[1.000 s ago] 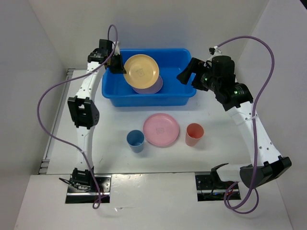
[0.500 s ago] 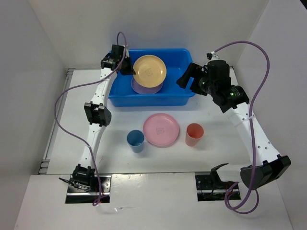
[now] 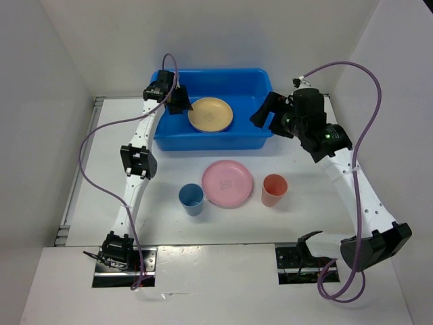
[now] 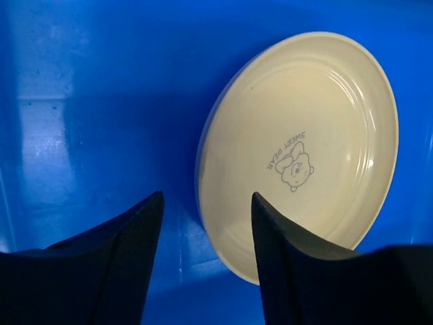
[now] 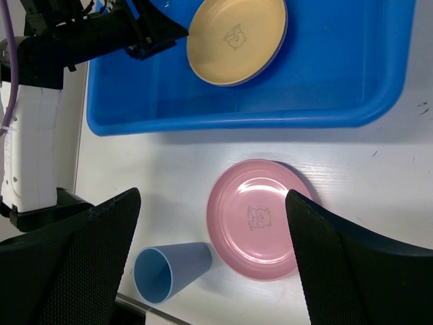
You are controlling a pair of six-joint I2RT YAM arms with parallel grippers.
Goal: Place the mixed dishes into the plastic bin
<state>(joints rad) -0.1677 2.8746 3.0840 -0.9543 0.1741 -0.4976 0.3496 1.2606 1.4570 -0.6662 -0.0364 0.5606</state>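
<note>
I will lift my left gripper out of the bin (image 3: 211,143) and back, then down onto the blue cup's left rim (image 3: 184,187), because the cup still stands outside, on my side of the bin.
The yellow plate (image 3: 210,114) lies flat inside the blue plastic bin (image 3: 211,143). My left gripper (image 3: 185,105) hovers open just left of it, touching nothing. In the left wrist view the plate (image 4: 304,149) sits beyond the open gripper (image 4: 207,196) on top of a purple plate. On the table in front of the bin are the pink plate (image 3: 228,183), the blue cup (image 3: 191,199) and the salmon-red cup (image 3: 274,189), both cups upright. My right gripper (image 3: 262,112) hangs open and empty above the bin's right end.
White walls enclose the table on the left, back and right. The left arm's forearm (image 5: 30,135) runs along the bin's left side. Purple cables loop off both arms. In the right wrist view the pink plate (image 5: 260,220) and blue cup (image 5: 169,271) lie below the open gripper (image 5: 213,195).
The left gripper has opened and let go of the yellow plate, which dropped from a tilted hold to lying flat in the bin. The right arm has barely moved.
</note>
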